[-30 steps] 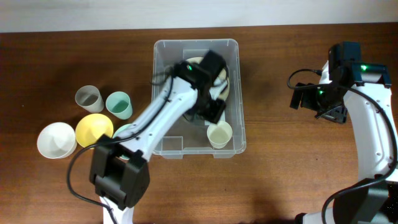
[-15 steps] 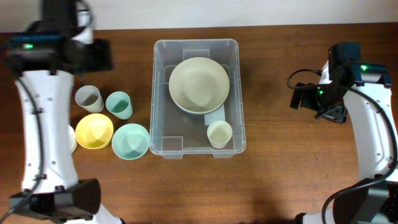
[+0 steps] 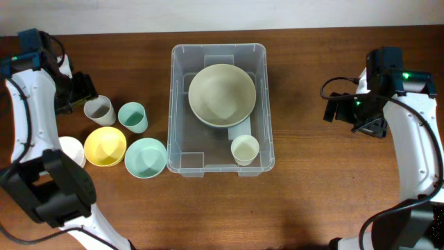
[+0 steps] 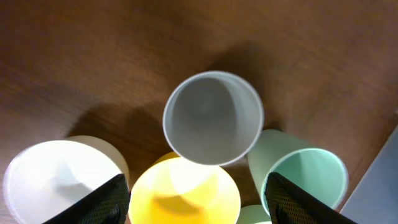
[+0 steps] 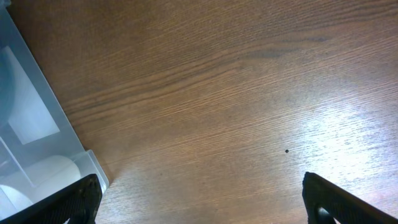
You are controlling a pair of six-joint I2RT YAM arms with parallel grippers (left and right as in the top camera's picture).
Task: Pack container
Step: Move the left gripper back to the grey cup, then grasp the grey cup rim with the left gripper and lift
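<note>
I need to move my open left gripper down next onto the grey cup (image 3: 98,110) below it, with its fingers on both sides of the grey cup's rim facing away from the teal cup, which crowds the grey cup's other side.
The clear container (image 3: 172,104) stands mid-table. Inside it lie a large cream bowl (image 3: 222,94) and a small cream cup (image 3: 245,149). Left of it stand a grey cup (image 3: 98,110), a teal cup (image 3: 132,117), a yellow bowl (image 3: 105,146), a teal bowl (image 3: 146,157) and a white bowl (image 3: 71,151). My left gripper (image 3: 82,90) hovers open by the grey cup (image 4: 213,118), behind the yellow bowl (image 4: 185,193), holding nothing (image 4: 199,208). My right gripper (image 3: 340,110) is open and empty over bare wood right of the container (image 5: 202,205).
The left arm partly covers the white bowl (image 4: 59,180). The teal cup (image 4: 305,177) stands close against the grey cup. A corner of the container (image 5: 37,124) shows at the left of the right wrist view.
My left arm has come out of the container and swung to the far left over the cups, leaving the large cream bowl inside. The right arm has not moved.
</note>
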